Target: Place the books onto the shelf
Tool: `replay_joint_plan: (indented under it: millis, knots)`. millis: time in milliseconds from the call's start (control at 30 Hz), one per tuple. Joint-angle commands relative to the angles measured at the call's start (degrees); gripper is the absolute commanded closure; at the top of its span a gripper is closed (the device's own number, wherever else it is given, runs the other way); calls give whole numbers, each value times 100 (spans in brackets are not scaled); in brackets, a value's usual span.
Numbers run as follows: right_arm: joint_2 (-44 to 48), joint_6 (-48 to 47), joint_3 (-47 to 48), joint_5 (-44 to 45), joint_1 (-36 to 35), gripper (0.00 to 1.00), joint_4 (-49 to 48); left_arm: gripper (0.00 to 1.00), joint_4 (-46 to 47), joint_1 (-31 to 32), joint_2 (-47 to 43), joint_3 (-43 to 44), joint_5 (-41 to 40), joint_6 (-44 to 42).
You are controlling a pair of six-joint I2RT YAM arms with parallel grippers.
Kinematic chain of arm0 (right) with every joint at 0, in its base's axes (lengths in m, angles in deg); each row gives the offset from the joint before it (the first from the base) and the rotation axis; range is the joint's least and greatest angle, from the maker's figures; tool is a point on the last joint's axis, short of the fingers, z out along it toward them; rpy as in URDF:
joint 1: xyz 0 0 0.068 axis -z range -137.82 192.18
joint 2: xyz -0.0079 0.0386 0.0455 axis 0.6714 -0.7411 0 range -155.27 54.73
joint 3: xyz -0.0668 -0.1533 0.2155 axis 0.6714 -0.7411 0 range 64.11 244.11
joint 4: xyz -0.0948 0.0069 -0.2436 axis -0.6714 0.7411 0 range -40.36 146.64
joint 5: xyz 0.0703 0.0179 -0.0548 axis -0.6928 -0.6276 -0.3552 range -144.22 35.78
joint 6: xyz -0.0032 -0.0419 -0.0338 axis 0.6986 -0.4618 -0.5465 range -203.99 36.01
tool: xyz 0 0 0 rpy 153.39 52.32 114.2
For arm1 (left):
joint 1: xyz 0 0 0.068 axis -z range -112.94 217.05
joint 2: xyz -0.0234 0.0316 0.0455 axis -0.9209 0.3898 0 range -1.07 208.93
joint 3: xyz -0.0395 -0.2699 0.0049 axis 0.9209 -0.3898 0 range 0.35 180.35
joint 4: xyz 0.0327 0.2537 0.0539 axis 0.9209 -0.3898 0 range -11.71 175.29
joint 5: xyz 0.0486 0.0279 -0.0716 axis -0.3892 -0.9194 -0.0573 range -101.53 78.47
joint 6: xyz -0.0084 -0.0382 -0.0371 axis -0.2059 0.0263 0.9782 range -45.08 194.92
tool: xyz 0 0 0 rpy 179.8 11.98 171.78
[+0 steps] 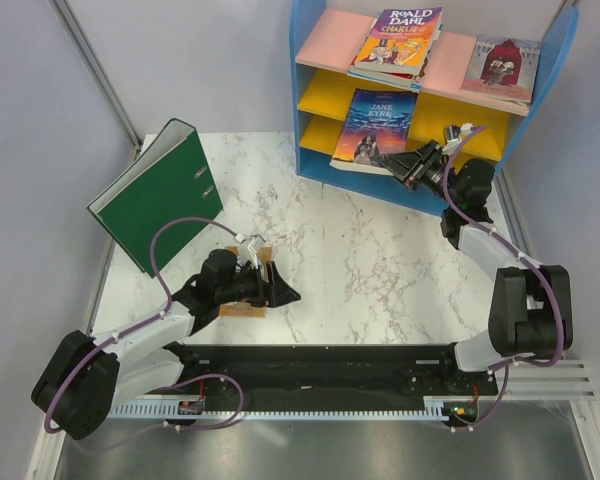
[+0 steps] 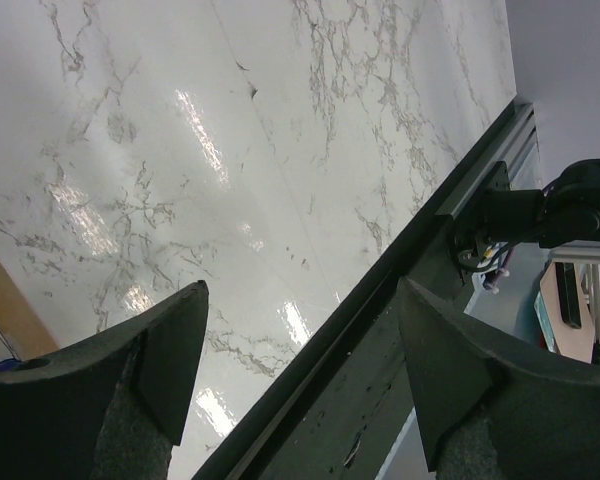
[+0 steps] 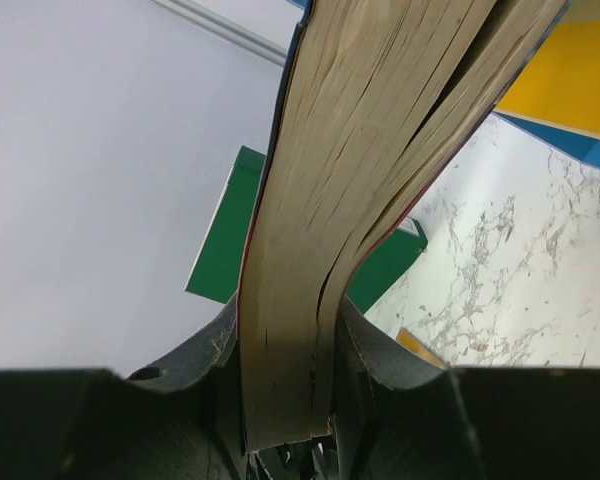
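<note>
The dark blue book still sticks out past the yellow boards. I will push outward with my right gripper next and slide the book deeper beneath the pink top board.
The blue-framed shelf (image 1: 555, 60) has a pink top board that carries a purple Roald Dahl book (image 1: 398, 38) on another book, and a castle-cover book (image 1: 500, 66). A dark blue book (image 1: 377, 122) leans in front of the yellow boards, with my right gripper (image 1: 404, 166) shut on its lower corner. In the right wrist view the right gripper (image 3: 285, 330) clamps the book's tan page edges (image 3: 360, 130). My left gripper (image 1: 283, 293) hangs open over a small tan-orange book (image 1: 244, 310), mostly hidden beneath it. In the left wrist view the open left gripper (image 2: 300, 350) frames bare table, with the tan book's corner (image 2: 10, 315) at the left.
A big green ring binder (image 1: 160, 195) stands tilted at the table's back left, also seen as green binder (image 3: 225, 240) behind the held book. A black base rail (image 1: 320, 360) runs along the near edge. The marble table (image 1: 360, 260) lies between the arms.
</note>
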Motion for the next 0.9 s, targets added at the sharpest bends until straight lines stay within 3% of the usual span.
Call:
replay_joint_plan:
  millis: [0, 267, 367, 400, 567, 667, 867]
  knots:
    - [-140, 374, 529, 333, 64, 96, -1206, 18, 247, 12, -64, 0, -18, 79]
    - [-544, 620, 881, 623, 64, 93, -1268, 18, 282, 12, -82, -44, -26, 87]
    - [-685, 699, 950, 764, 64, 86, -1250, 19, 291, 3, -82, -62, -18, 96]
    - [-729, 725, 977, 791, 64, 73, -1163, 19, 299, 3, -82, -53, -26, 105]
    - [-940, 840, 1030, 765, 73, 53, -1171, 19, 299, 12, -90, -70, -9, 96]
    - [-888, 822, 942, 756, 73, 36, -1154, 19, 326, 3, -90, -88, -9, 114]
    - [-607, 568, 811, 756, 64, 20, -812, 19, 352, 12, -82, -106, 0, 114]
